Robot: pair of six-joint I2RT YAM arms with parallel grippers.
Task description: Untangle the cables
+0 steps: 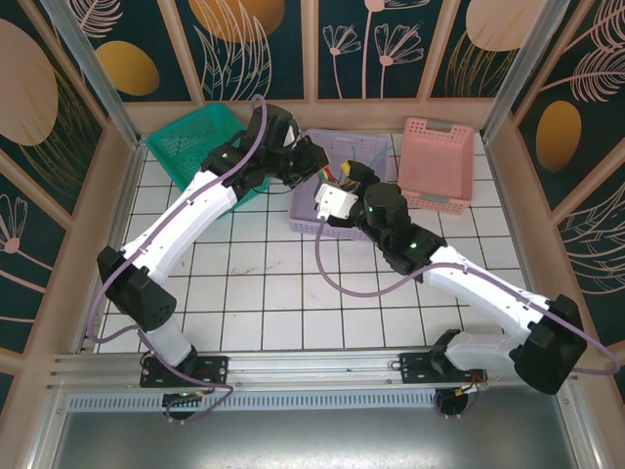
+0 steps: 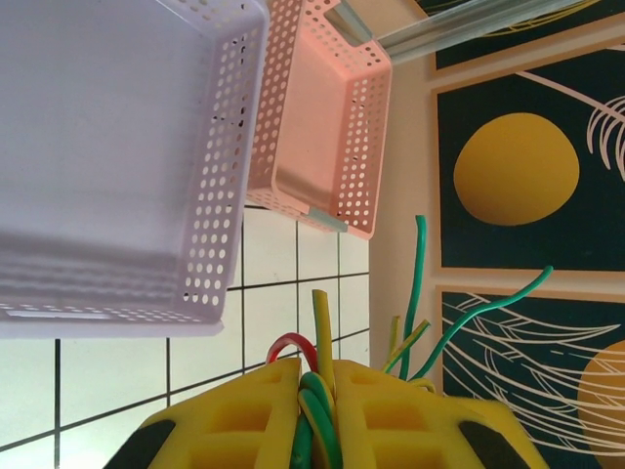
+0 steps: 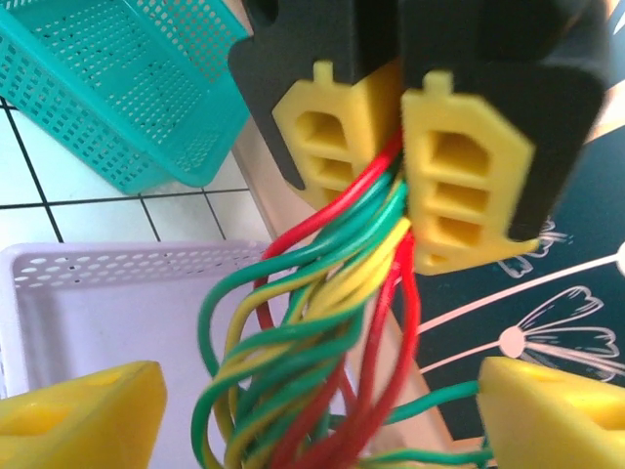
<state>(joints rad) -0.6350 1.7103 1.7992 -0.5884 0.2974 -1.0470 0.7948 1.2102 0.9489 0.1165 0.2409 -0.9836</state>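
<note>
The wires below still hang twisted, so my left gripper should next tilt upward over the lavender basket (image 1: 340, 149) (image 2: 103, 142) and keep the bundle's upper end raised until I release it.
The cables (image 3: 322, 342) are a twisted bundle of red, green and yellow wires hanging over the lavender basket (image 3: 88, 322). My left gripper (image 3: 398, 166) is shut on the bundle's upper end, its yellow pads (image 3: 459, 186) pinching the strands. In the left wrist view, the left gripper (image 2: 314, 391) clamps green, yellow and red cables (image 2: 322, 332), with loose green ends (image 2: 418, 283) sticking out beyond it. My right gripper (image 3: 317, 420) is open, its yellow fingers (image 3: 78, 415) wide apart on either side of the hanging bundle without touching it. From above, the left gripper (image 1: 311, 161) and right gripper (image 1: 337, 188) meet at the cables (image 1: 329, 178).
A teal basket (image 1: 195, 142) stands at the back left, the lavender basket (image 1: 366, 156) in the middle and a pink basket (image 1: 439, 161) at the back right. White tiled floor (image 1: 293, 283) lies in front, and patterned walls enclose the cell.
</note>
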